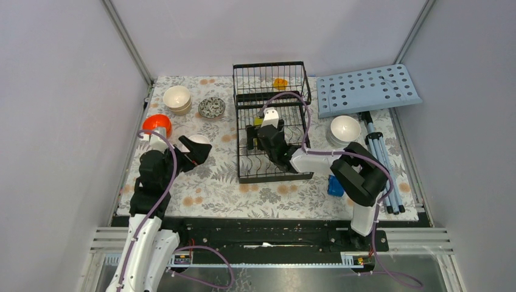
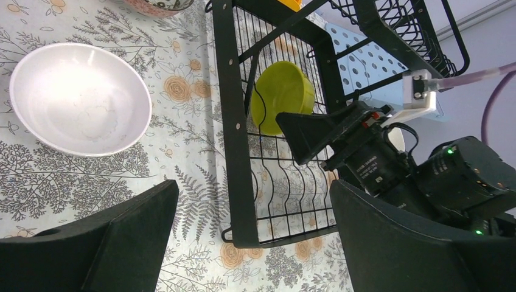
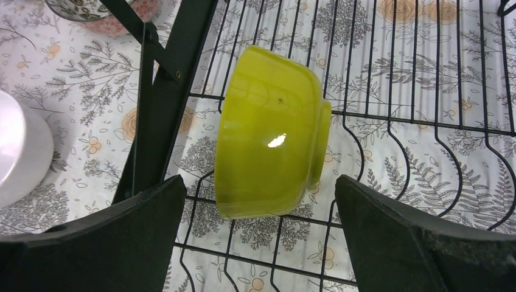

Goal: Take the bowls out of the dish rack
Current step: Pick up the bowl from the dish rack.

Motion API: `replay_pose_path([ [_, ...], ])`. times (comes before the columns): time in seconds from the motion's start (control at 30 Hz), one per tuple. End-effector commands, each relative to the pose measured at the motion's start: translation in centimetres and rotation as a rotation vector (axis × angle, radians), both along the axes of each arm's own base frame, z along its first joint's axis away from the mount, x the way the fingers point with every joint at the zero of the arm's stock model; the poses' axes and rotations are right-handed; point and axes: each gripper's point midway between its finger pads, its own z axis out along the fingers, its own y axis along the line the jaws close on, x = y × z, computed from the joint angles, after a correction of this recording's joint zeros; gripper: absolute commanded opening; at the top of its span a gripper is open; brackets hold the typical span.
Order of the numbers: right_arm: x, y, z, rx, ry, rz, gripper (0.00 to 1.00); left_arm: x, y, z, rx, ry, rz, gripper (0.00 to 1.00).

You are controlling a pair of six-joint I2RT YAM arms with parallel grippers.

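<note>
To grab the yellow-green bowl (image 3: 271, 134) across rim and foot, my right gripper will lower slightly first.
The black wire dish rack (image 1: 271, 164) stands mid-table. A yellow-green bowl (image 3: 271, 134) rests on its edge between the tines of the flat base, also seen in the left wrist view (image 2: 283, 94). My right gripper (image 3: 258, 237) reaches into the rack (image 3: 152, 115) and is open, one finger on each side of this bowl, not touching it. My left gripper (image 2: 252, 237) is open and empty, left of the rack (image 2: 234, 152), beside a white bowl (image 2: 79, 97) on the cloth. An orange piece (image 1: 280, 83) lies behind the rack, beneath its raised basket.
On the cloth to the left stand an orange bowl (image 1: 157, 125), a cream stack (image 1: 177, 99) and a dark-patterned bowl (image 1: 212, 107). A white bowl stack (image 1: 344, 129) stands right of the rack, by a light-blue perforated board (image 1: 367, 90), folded metal legs (image 1: 380, 158) and a small blue object (image 1: 334, 185).
</note>
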Motion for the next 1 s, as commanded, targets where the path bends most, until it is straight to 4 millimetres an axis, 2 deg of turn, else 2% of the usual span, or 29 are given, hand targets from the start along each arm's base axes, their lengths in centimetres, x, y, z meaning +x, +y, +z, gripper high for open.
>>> replay_pose_path([
  [0.0,1.8,0.7,1.6,0.035,-0.074,-0.037,0.99,0.2,-0.1,1.4,-0.005,-0.061,-0.003,0.99],
  [0.53,2.9,0.8,0.1,0.045,-0.061,-0.005,0.83,0.1,-0.6,1.3,-0.012,-0.056,-0.023,0.99],
  [0.97,2.6,0.8,0.3,0.058,-0.067,0.013,0.64,0.1,-0.6,1.2,-0.015,-0.054,-0.023,0.99],
])
